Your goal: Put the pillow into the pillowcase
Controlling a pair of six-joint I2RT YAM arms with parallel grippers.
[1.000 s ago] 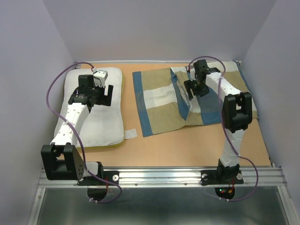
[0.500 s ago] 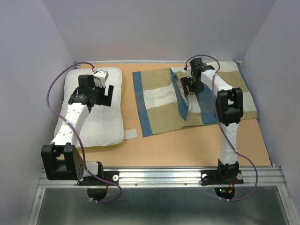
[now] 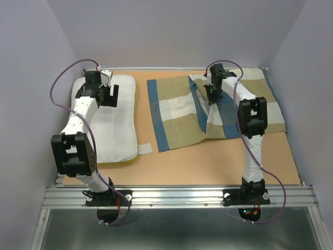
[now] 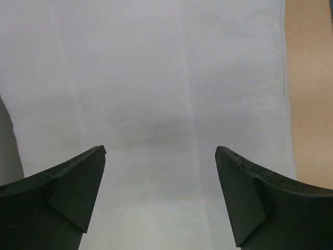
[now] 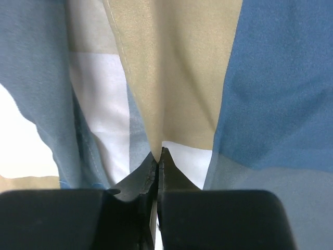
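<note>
My left gripper lowers its open fingers onto the cloth at the pillow's far end (image 4: pixel 161 138) below and closes them next, since only white pillow shows between them.
The pillow (image 3: pixel 114 127), white and plump with a yellow-green edge, lies at the left of the table. My left gripper (image 3: pixel 107 97) hovers over its far end, and its jaws stand wide open. The left wrist view shows only the white pillow (image 4: pixel 156 78) between the open left gripper (image 4: pixel 160 151). The pillowcase (image 3: pixel 174 112), in blue, tan and white blocks, lies rumpled from the middle to the right. My right gripper (image 3: pixel 211 98) is over its raised central fold. In the right wrist view the right gripper (image 5: pixel 158 152) is shut, pinching a tan fold of the pillowcase (image 5: pixel 177 78).
A small white tag (image 3: pixel 144 148) lies on the brown table (image 3: pixel 208 161) beside the pillow's near corner. Lilac walls close in the left, back and right. A metal rail (image 3: pixel 177 195) runs along the near edge, and purple cables loop from both arms.
The right gripper has moved a little towards the far left and has closed on the pillowcase fold. The left arm swung toward the far end of the pillow, still open.
</note>
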